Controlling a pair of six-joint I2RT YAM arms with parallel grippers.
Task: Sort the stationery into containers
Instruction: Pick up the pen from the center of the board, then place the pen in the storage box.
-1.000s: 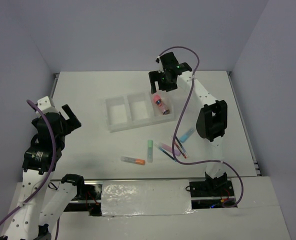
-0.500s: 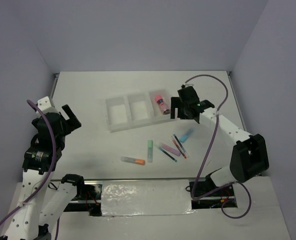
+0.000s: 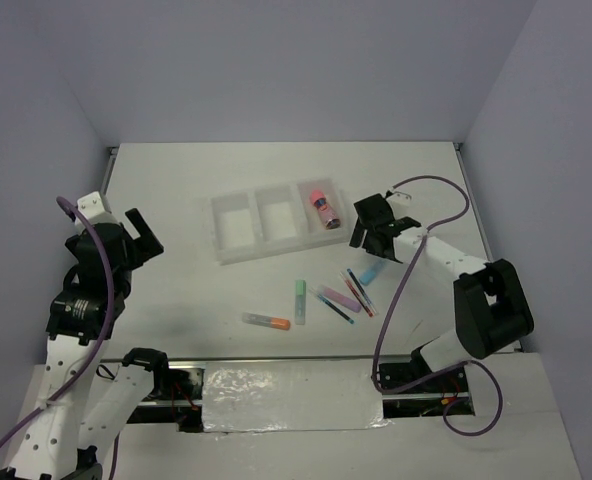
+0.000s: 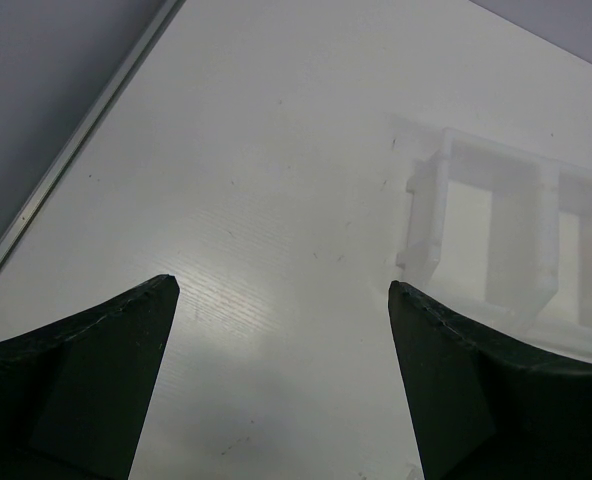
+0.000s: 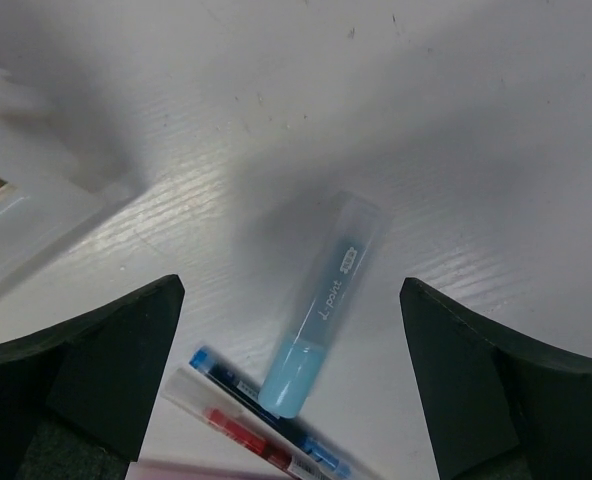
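Observation:
The light-blue marker is below my right gripper, between the open fingers. Next, I will lower the gripper onto the marker's middle (image 3: 375,268) (image 5: 325,302) and close it across the marker's body.
The white three-compartment tray (image 3: 219,228) lies mid-table with a pink-orange cylinder (image 3: 322,205) in its right compartment. My right gripper (image 3: 372,232) hovers open just right of the tray. In the right wrist view the light-blue marker (image 5: 326,300) lies on the table between the open right gripper's (image 5: 291,283) fingers, untouched. The dark blue pen (image 5: 231,380) and red pen (image 5: 241,432) lie by the marker's cap end. A purple marker (image 3: 342,296), green marker (image 3: 300,295) and orange marker (image 3: 267,321) lie nearer the front. My left gripper (image 3: 141,232) is open and empty at the left, well apart from the tray (image 4: 426,215).
The table's raised left edge (image 4: 76,150) runs beside the left arm. A corner of the tray (image 5: 16,215) shows at the left of the right wrist view. The foil-covered rail (image 3: 291,395) sits between the arm bases.
My right arm swung from above the tray's right compartment down and right to over the light-blue marker. The cylinder stayed in the compartment. The left arm has not moved.

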